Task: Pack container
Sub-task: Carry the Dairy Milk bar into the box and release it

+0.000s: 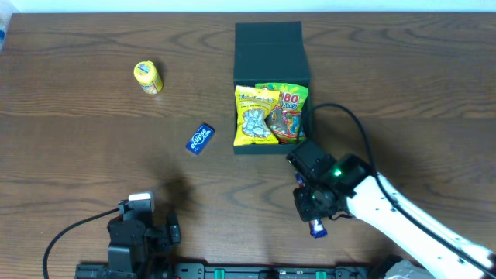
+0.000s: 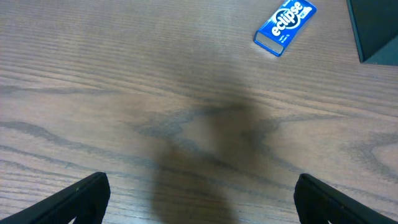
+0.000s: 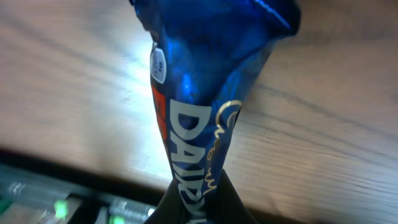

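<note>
My right gripper carries the blue wrapper (image 1: 317, 227) outward to the container's far end next, turns the wrapper crosswise, lowers it over the packets and releases it.
The container (image 1: 267, 48), a dark green-black box with its flap open, sits at the back centre, with a yellow snack packet (image 1: 255, 116) and a gummy packet (image 1: 287, 111) inside. My right gripper (image 1: 314, 219) hovers in front of the box, to its right, shut on a blue chocolate wrapper (image 3: 205, 93) that is pinched at its narrow end; a bit of the wrapper (image 1: 317, 227) shows below the gripper. My left gripper (image 1: 143, 225) rests near the front edge, open over bare wood, its fingers (image 2: 81, 199) far apart. A blue gum pack (image 2: 285, 27) lies ahead of it.
A yellow round tin (image 1: 147, 77) lies at the back left. The blue gum pack (image 1: 200, 139) lies left of the box. A black cable (image 1: 353, 124) arcs from the right arm beside the box. The robot base (image 1: 232, 271) runs along the front edge.
</note>
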`<state>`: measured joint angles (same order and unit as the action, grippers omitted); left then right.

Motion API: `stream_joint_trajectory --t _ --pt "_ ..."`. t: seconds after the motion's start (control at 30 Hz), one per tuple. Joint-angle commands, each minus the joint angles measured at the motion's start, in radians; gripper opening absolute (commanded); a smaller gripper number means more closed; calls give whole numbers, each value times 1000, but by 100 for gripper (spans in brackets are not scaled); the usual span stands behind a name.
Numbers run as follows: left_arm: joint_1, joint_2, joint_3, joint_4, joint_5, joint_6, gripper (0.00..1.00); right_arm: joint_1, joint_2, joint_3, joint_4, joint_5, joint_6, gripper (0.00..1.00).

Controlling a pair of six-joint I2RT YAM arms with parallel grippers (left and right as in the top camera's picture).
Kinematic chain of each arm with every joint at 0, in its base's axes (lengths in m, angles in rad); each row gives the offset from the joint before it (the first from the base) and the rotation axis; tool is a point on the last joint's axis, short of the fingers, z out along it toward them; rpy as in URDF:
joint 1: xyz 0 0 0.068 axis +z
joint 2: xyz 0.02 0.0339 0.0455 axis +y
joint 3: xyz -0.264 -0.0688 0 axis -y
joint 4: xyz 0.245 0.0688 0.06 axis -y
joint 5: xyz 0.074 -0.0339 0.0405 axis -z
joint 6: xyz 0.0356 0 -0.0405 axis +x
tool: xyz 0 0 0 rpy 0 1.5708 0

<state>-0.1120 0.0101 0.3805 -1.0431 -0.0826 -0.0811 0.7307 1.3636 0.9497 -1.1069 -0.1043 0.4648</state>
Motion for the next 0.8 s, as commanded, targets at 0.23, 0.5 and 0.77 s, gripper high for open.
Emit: stream_joint_trajectory --t 0.23,0.5,0.77 --pt "7 -6 -28 -45 -2 -19 96 30 -14 377 -90 3 -598 1" --pt "7 -6 -28 -45 -2 -19 96 -5 155 586 -209 5 -1225 1" --pt "7 -6 -28 -45 -2 -19 95 -163 470 885 -274 97 -1577 1"
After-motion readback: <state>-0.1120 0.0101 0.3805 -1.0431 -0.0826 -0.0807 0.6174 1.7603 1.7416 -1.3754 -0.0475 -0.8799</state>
